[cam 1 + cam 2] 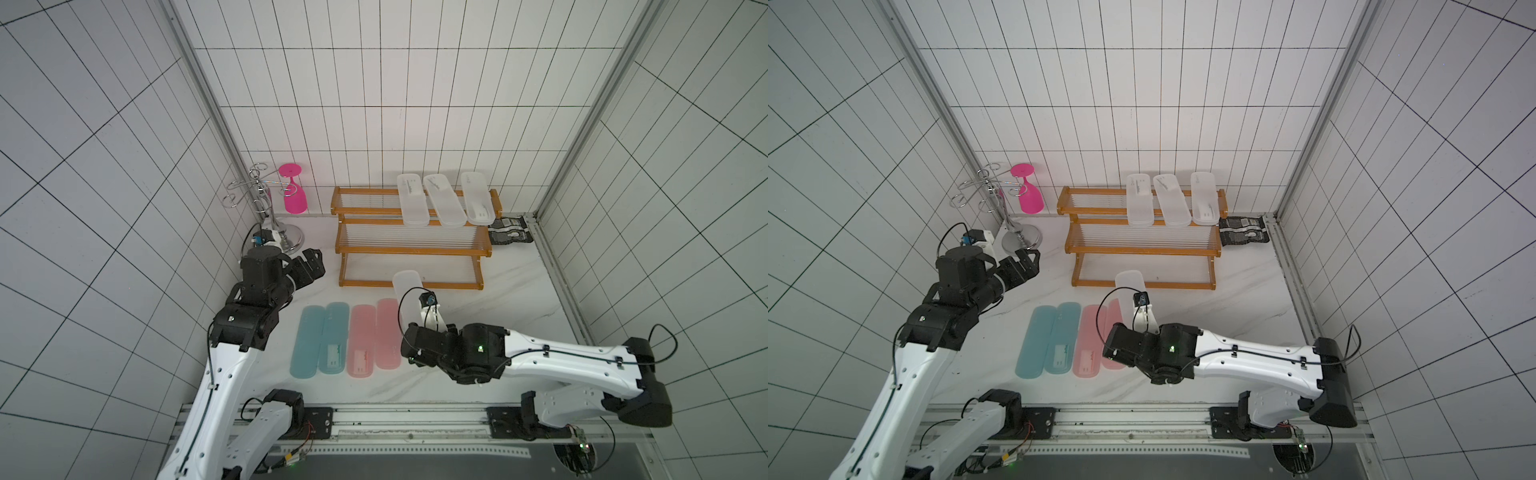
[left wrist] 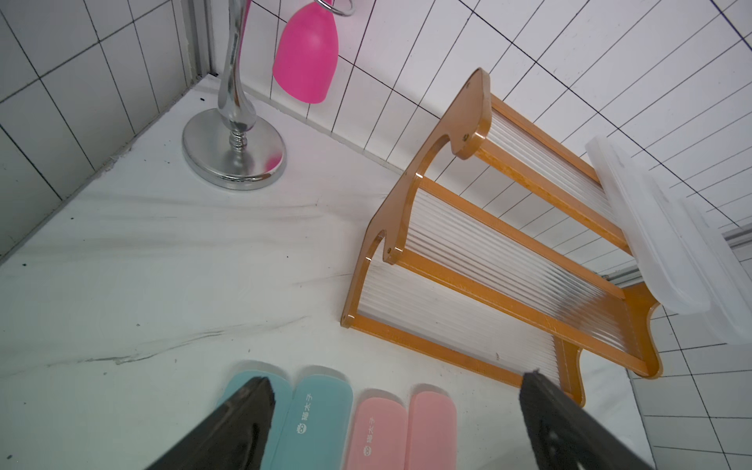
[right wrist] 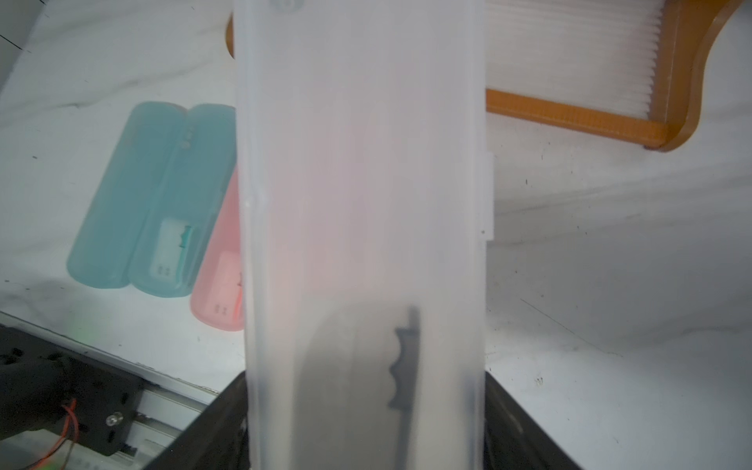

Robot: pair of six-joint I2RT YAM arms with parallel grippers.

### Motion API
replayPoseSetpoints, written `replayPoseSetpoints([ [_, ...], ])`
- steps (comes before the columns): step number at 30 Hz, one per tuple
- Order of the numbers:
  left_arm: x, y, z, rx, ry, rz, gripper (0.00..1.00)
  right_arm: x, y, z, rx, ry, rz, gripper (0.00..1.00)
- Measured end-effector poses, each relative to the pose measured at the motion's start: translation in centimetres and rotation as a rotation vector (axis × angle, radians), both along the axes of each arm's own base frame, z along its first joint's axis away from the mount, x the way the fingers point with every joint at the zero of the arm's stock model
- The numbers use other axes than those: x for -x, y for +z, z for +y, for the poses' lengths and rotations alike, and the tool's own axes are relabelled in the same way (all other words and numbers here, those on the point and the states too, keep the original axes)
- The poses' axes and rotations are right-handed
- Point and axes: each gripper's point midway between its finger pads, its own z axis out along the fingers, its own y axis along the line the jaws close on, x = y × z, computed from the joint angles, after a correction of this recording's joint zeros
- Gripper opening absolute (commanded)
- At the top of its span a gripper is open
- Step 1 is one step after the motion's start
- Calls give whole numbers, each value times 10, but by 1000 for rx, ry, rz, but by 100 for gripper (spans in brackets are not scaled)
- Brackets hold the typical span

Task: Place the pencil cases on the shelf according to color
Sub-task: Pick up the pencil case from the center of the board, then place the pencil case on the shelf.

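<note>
I should lift my right gripper up and outward onto the top level's empty part and release the pencil case there, because clear-white ones already line that level.
The shelf has an orange-brown frame and stands at the back of the table. Three clear-white pencil cases lie across its top tier at the right end. My right gripper is shut on another clear-white pencil case, whose far end reaches the shelf's lowest front bar. Two teal pencil cases and two pink pencil cases lie side by side on the table, left of the right wrist. My left gripper is open and empty, above the table left of the shelf.
A silver wire stand with a hanging pink goblet stands in the back left corner, close to the left gripper. A black packet lies right of the shelf. Tiled walls close three sides. A metal rail runs along the front.
</note>
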Motion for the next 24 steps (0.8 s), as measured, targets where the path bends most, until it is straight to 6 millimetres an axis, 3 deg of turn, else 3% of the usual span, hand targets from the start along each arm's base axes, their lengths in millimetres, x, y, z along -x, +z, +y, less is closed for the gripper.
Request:
replayPoseSetpoints([
  [4,-12,-1,5,-9,0,3,99,-29,44,24,-69,4,-25,70],
  [11,-25,1,2,-26,-27,-26,99,-93,84,62,-93,13,-76,70],
  [17,-26,-10,-2,-11,-46,-42,99,-138,105,97,-105,40,-136,70],
  [24,-25,-46,-9,12,-81,10,99,-185,103,125,-103,22,-189,71],
])
